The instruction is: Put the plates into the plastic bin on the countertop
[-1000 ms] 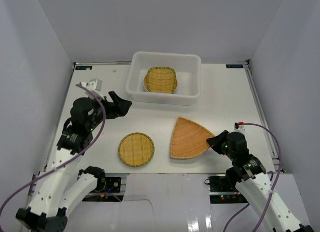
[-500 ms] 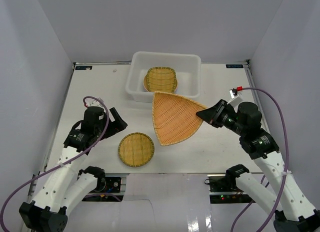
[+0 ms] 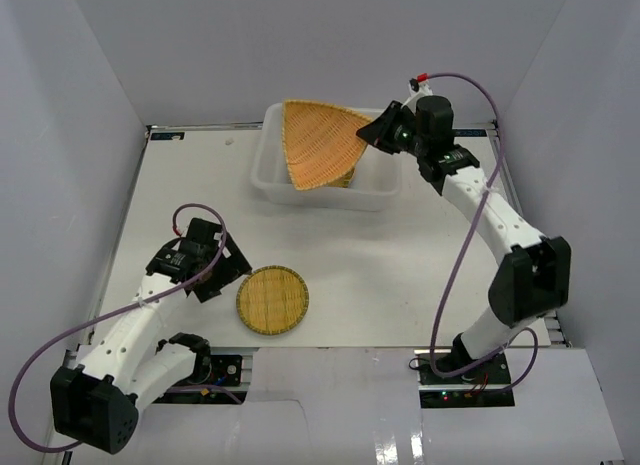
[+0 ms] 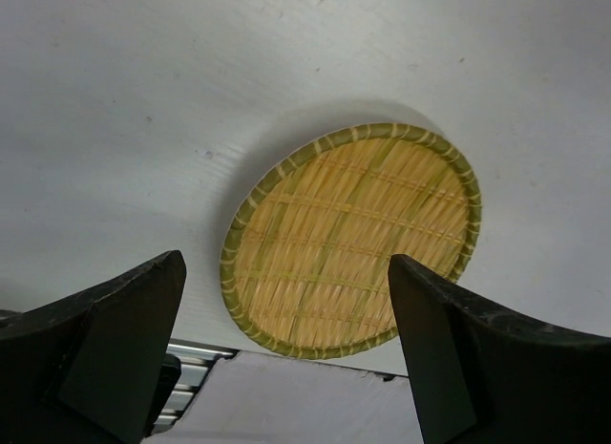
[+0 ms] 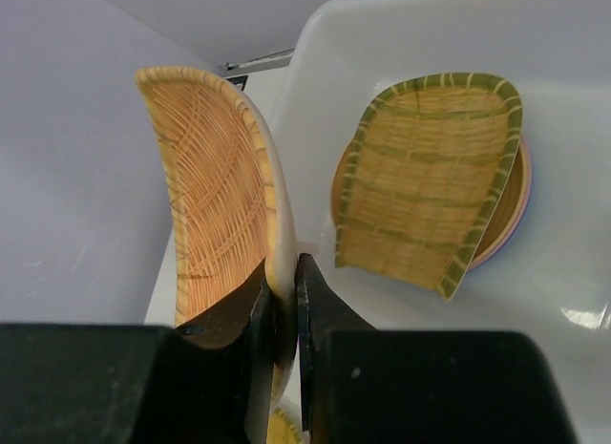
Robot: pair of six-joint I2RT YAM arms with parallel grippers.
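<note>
I will next lower the fan-shaped tray with my right gripper into the bin [image 3: 262, 171] toward the rectangular bamboo tray [image 3: 345, 178] below on its plates, and release the fan-shaped tray's rim.
My right gripper [image 3: 372, 133] is shut on the rim of the fan-shaped bamboo tray [image 3: 315, 143] and holds it tilted on edge over the white plastic bin [image 3: 262, 171]; the pinch shows in the right wrist view [image 5: 284, 272]. Inside the bin the rectangular bamboo tray [image 5: 430, 181] lies on stacked round plates [image 5: 508, 220]. The round bamboo tray [image 3: 272, 299] lies on the countertop [image 3: 400, 265] at the front. My left gripper [image 3: 228, 275] is open and empty just left of it; the left wrist view shows the round tray [image 4: 353, 239] ahead between my fingers.
Pale grey walls [image 3: 80, 135] close in the countertop on three sides. The front edge with a metal rail [image 4: 196, 363] runs just below the round tray.
My right gripper lifted the fan-shaped tray off the countertop and carried it back and up over the bin. My left arm moved toward the front, beside the round tray.
</note>
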